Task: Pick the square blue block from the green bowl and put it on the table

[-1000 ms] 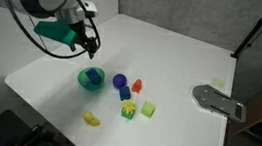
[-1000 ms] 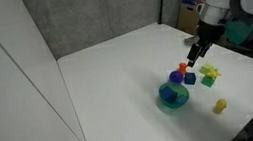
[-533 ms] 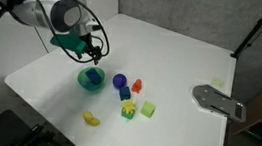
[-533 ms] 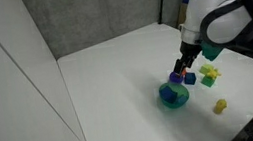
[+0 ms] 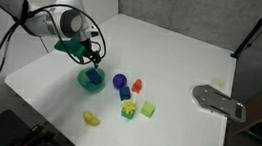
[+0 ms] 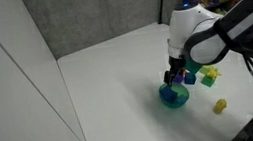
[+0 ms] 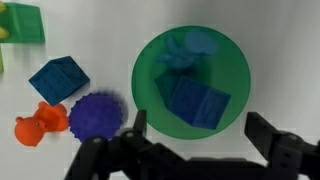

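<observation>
I will move my gripper down into the green bowl next, and its open fingers will pass on either side of the square blue block (image 5: 93,76) (image 7: 199,102).
The green bowl (image 7: 190,78) sits on the white table (image 5: 163,57); it also shows in both exterior views (image 5: 91,78) (image 6: 175,97). Inside it lies the square blue block (image 7: 197,103) with a paler blue toy piece (image 7: 186,50) beside it. My gripper (image 7: 198,132) is open and empty, directly above the bowl, its fingers still well above the bowl's rim. In both exterior views the gripper (image 5: 95,60) (image 6: 175,74) hovers over the bowl.
Beside the bowl lie a second blue block (image 7: 58,79), a round blue-violet spiky piece (image 7: 96,116), an orange toy (image 7: 38,124) and a green block (image 7: 22,22). A yellow piece (image 5: 91,120) lies near the table's front edge. A grey metal object (image 5: 217,101) lies far off.
The arm has moved toward the bowl and come down over it. The gripper now hangs right above the bowl. The objects have not moved.
</observation>
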